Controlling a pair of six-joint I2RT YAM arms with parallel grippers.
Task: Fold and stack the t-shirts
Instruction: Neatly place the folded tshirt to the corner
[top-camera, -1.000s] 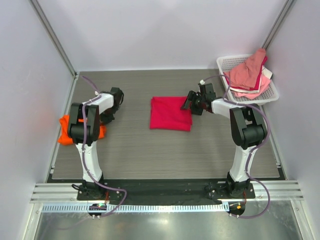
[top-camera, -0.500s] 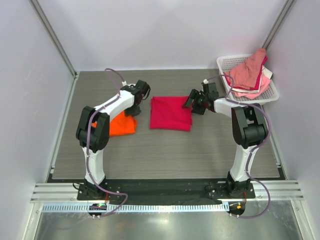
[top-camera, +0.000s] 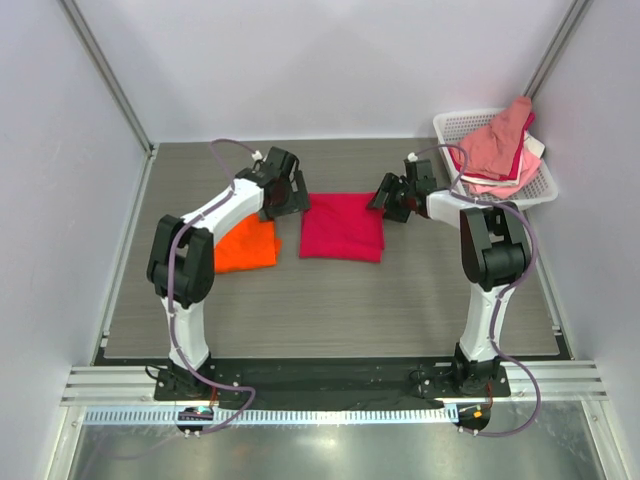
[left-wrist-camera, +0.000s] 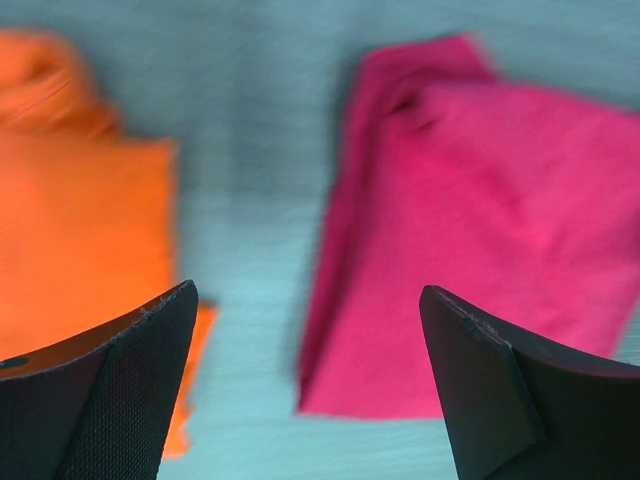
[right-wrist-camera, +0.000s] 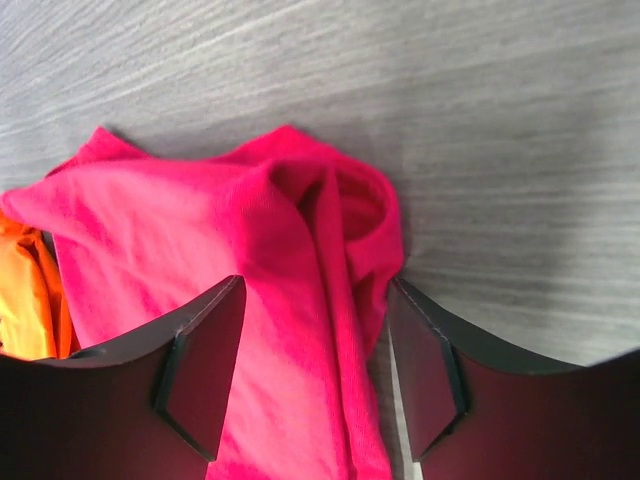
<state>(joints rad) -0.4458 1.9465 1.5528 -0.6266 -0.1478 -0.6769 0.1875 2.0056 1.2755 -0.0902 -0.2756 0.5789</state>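
Observation:
My left gripper moves to the right in the top view and lowers onto the red shirt's far corner next. My right gripper straddles the shirt's other far corner, hence this move.
A crimson-red t-shirt (top-camera: 341, 227) lies folded in a rectangle at the table's middle. A bright orange t-shirt (top-camera: 247, 245) lies flat just left of it, with a narrow strip of table between them. My left gripper (top-camera: 297, 200) hovers open over that strip; in the left wrist view the orange shirt (left-wrist-camera: 80, 220) is on the left, the red shirt (left-wrist-camera: 490, 220) on the right, and nothing sits between the fingers (left-wrist-camera: 120, 390). My right gripper (top-camera: 382, 206) is open at the red shirt's far right corner, its jaws straddling the bunched edge (right-wrist-camera: 340, 250).
A white lattice basket (top-camera: 447, 125) stands at the back right corner, heaped with pink and salmon clothes (top-camera: 500, 145). Grey walls close in the table on three sides. An orange sliver (right-wrist-camera: 25, 300) shows at the left of the right wrist view.
My left arm swung from the far left to the middle carrying the orange t-shirt, laid it beside the red one and opened. The right gripper shifted slightly toward the back.

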